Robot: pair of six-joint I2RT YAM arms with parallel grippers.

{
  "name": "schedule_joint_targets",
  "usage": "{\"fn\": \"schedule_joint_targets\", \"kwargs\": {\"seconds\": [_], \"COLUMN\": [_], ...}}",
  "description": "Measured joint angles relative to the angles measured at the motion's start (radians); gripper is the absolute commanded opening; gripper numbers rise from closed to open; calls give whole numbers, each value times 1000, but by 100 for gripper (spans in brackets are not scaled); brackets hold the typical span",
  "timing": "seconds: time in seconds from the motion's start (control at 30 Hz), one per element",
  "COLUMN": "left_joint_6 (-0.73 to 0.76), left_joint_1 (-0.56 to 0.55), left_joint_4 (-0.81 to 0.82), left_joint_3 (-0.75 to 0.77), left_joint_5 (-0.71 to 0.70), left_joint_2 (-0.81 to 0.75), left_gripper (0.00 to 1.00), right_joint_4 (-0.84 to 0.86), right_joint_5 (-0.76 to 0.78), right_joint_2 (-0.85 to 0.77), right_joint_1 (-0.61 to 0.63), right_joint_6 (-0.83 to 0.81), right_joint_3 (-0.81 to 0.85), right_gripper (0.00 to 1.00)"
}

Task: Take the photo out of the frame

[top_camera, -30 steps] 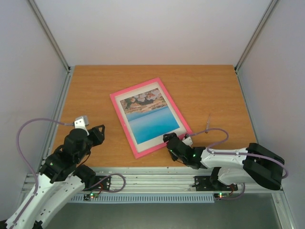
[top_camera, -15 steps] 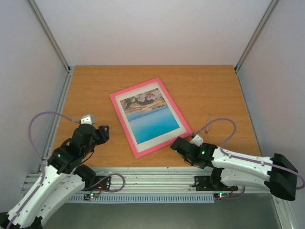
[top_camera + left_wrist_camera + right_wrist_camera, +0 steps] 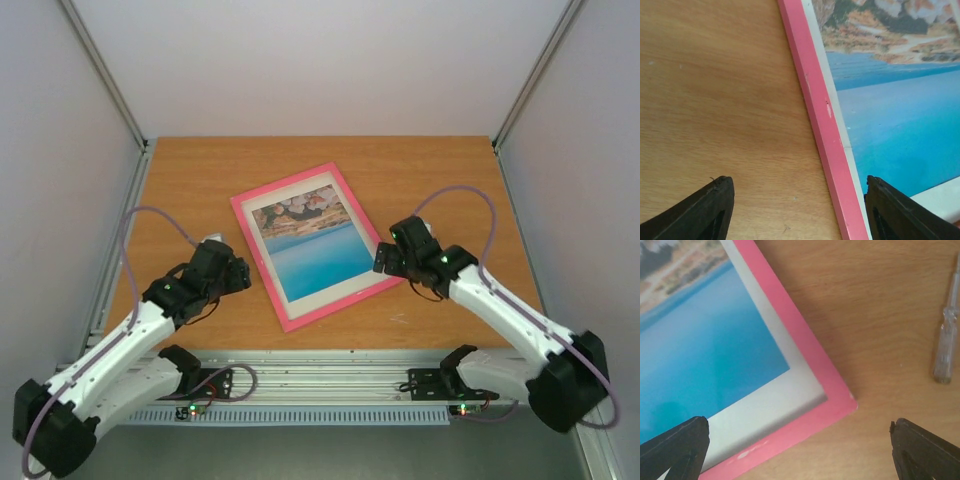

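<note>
I will next move my right gripper outward and down to close across the pink edge facing the screwdriver (image 3: 368,226), because my fingers span the frame's corner instead of one edge.
The pink frame (image 3: 283,183) lies flat and face up at the middle of the wooden table, with the seaside photo (image 3: 312,245) inside it behind a white mat. My left gripper (image 3: 240,272) hangs open at the frame's left edge. In the left wrist view the gripper (image 3: 799,187) straddles the pink frame (image 3: 817,110), one finger over bare wood and the other over the blue photo (image 3: 890,120). My right gripper (image 3: 385,258) is open at the frame's near right corner. In the right wrist view the gripper (image 3: 797,427) spans that corner of the frame (image 3: 790,335) and the photo (image 3: 705,350).
A small clear-handled screwdriver (image 3: 945,345) lies on the wood just right of the frame's corner. White walls with metal posts close in the table (image 3: 450,180) on the left, right and back. The arm bases sit along the near rail.
Both arms have reached forward from the near edge to the frame, the left to its left side, the right to its near right corner. The left jaws have spread wider.
</note>
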Motion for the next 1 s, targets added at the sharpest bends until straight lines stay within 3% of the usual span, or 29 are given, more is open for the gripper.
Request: {"fn": "schedule_joint_targets", "kwargs": {"seconds": [0.23, 0.6, 0.77, 1.0], "left_joint_6": [14, 40, 55, 64], "left_joint_1": [18, 41, 45, 45], "left_joint_4": [88, 187, 230, 261], "left_joint_3": [-2, 63, 95, 109], "left_joint_5": [34, 83, 97, 121], "left_joint_2": [161, 487, 572, 654], "left_gripper": [81, 83, 77, 58], "right_joint_4": [116, 242, 250, 250], "right_joint_5": [-207, -321, -314, -299], "right_joint_2": [317, 640, 690, 747], "right_joint_1": [-130, -215, -217, -217], "right_joint_6": [-290, -462, -502, -546], "right_joint_3": [90, 259, 284, 296], "right_gripper": [99, 91, 87, 67]}}
